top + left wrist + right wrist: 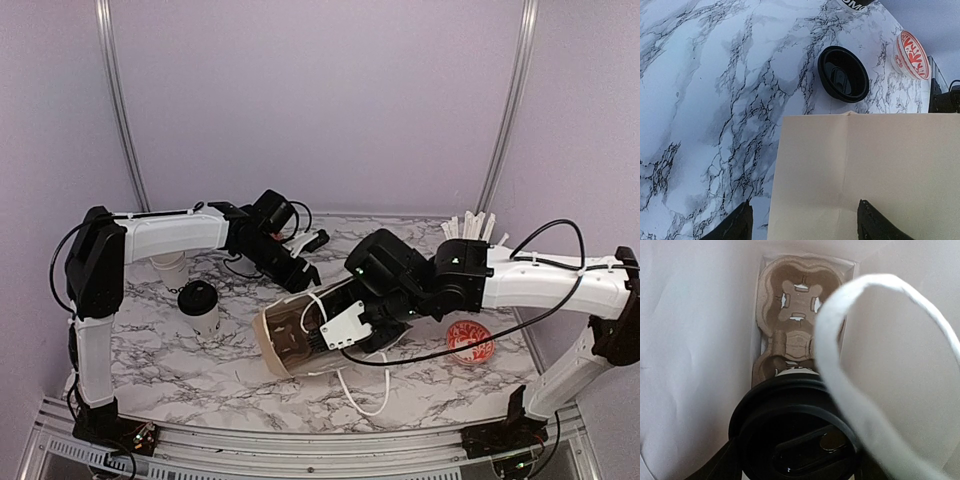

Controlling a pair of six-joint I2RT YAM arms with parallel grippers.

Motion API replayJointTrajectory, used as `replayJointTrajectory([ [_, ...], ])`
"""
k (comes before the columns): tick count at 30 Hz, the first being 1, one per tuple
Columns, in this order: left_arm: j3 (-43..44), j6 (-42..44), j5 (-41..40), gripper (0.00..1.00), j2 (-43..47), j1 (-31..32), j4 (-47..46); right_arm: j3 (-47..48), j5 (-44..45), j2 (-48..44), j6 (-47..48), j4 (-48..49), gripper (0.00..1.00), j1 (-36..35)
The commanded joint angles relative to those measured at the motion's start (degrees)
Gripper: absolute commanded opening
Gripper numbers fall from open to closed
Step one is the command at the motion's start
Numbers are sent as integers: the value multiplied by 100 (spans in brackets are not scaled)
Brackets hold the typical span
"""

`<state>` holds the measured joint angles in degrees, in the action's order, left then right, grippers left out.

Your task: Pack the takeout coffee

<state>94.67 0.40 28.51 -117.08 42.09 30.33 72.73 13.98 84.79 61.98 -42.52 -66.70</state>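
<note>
My right gripper eases deeper into the paper bag next and releases the cup in the carrier pocket (768, 371) under it, as the cup's base already lines up there.
My right gripper (797, 460) is shut on a takeout coffee cup (795, 440) with a black lid. It holds the cup inside a pale paper bag (285, 345), over a brown cardboard cup carrier (797, 295) at the bag's bottom. The bag's white handle (850, 365) loops across that view. A second lidded cup (200, 308) stands on the table at the left. My left gripper (805, 225) is open over the bag's outer panel (865, 170), and in the top view (298, 270) it sits at the bag's far edge. Another round black lid (843, 74) shows on the marble.
A red-patterned bowl (470, 342) sits at the right, also in the left wrist view (910, 55). White sticks (470, 228) stand at the back right. A white lidless cup (172, 270) is partly hidden behind my left arm. The table is marble (180, 370).
</note>
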Motion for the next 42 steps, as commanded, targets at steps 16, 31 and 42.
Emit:
replayJointTrajectory([
  [16,-63,33,206,72,100,116,192,-1014,139,-762,235,911,40,-221],
  [31,-28,57,339,71,-19,120,186,-1312,565,-625,423,1633,40,-222],
  [42,-2,74,376,71,-56,117,189,-1417,556,-519,446,1695,40,-113],
])
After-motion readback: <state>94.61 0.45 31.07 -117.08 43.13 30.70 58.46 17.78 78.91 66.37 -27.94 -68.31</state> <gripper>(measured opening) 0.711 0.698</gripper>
